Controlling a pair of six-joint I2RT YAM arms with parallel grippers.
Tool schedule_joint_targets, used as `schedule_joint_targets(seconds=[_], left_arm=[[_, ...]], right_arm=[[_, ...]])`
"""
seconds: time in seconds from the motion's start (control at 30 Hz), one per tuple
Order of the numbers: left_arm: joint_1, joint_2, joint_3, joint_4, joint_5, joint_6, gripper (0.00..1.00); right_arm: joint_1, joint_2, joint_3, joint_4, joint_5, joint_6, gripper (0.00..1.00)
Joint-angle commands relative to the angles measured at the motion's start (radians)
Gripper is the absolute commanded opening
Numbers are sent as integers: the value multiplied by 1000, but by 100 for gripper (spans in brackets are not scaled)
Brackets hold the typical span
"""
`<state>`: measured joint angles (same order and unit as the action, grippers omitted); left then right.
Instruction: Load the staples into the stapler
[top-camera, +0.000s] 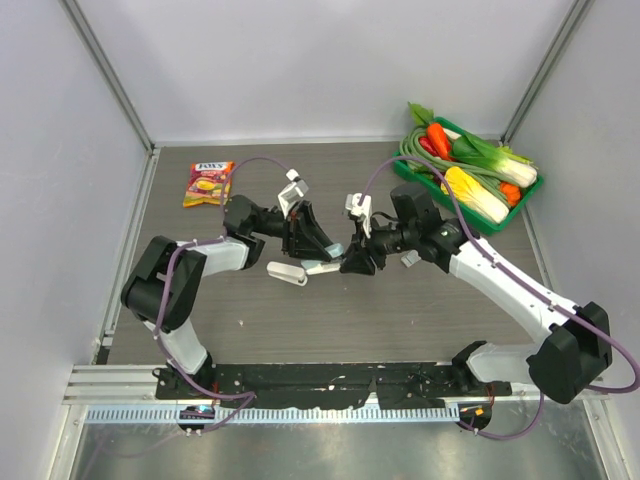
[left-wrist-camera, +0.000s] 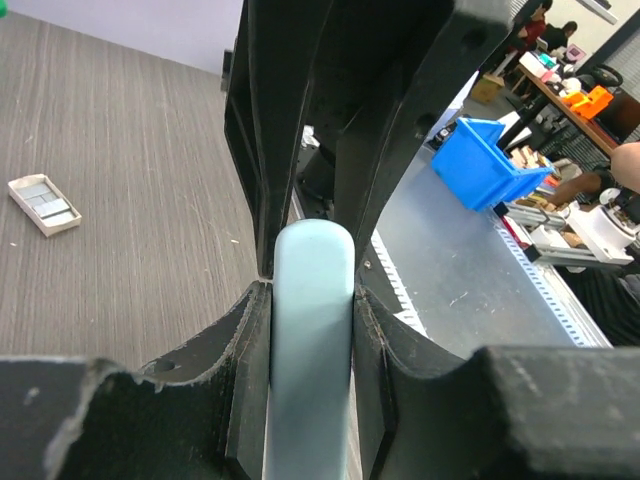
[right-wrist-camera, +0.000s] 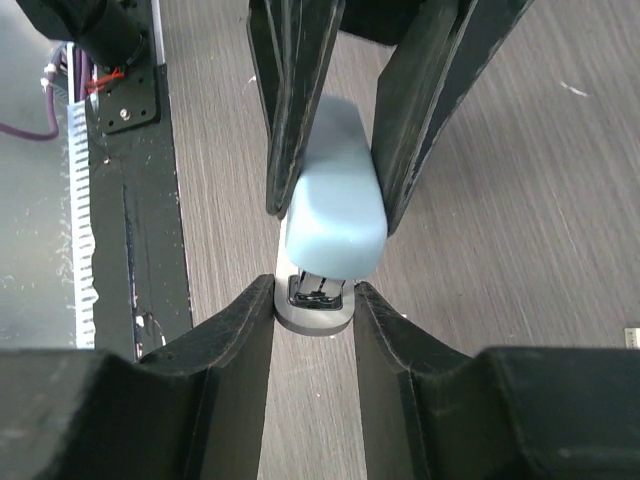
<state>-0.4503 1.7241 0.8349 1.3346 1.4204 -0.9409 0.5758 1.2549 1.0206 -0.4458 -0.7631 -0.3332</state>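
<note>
I need to lower the blue-topped stapler with my left gripper next and release it on the bare tabletop between the white stapler and the staples. It hangs above the table.
The stapler (top-camera: 320, 267) has a light blue top and a pale grey base and is held in the air between both grippers. My left gripper (top-camera: 322, 252) is shut on the light blue top (left-wrist-camera: 310, 330). In the right wrist view that top (right-wrist-camera: 335, 215) sits raised over the base end (right-wrist-camera: 315, 312), with the metal magazine showing between. My right gripper (top-camera: 350, 262) has its fingertips (right-wrist-camera: 250, 320) pressed on both sides of the base end. The staples (left-wrist-camera: 45, 205), a small whitish open box with grey strips, lie on the table just right of my right gripper (top-camera: 410, 259).
A green basket (top-camera: 528, 192) of toy vegetables stands at the back right. A red and yellow snack packet (top-camera: 208, 184) lies at the back left. A black rail (top-camera: 330, 380) runs along the table's near edge. Grey walls close in both sides.
</note>
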Motion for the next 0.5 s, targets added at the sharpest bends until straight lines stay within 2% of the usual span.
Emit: schedule_joint_targets(seconds=[0.0,0.1,0.2,0.23,0.4,0.47], left_arm=[[-47,5,18,103,34,-59,0],[-50,5,20,103,40,-59,0],[-50,5,21,104,43,-62,0],[-50,5,27,104,40,-61,0],[-31,44,67,106,52,-67,0],[-21,71,101,110,54,-70,0]], right_arm=[[-2,17,101,108,51,-7,15],[-2,17,113,108,56,3,18],[-4,6,111,102,70,-7,35],[-4,2,111,82,74,-18,45],[-10,-89,47,53,182,-101,66],[-30,-123,16,52,220,-122,69]])
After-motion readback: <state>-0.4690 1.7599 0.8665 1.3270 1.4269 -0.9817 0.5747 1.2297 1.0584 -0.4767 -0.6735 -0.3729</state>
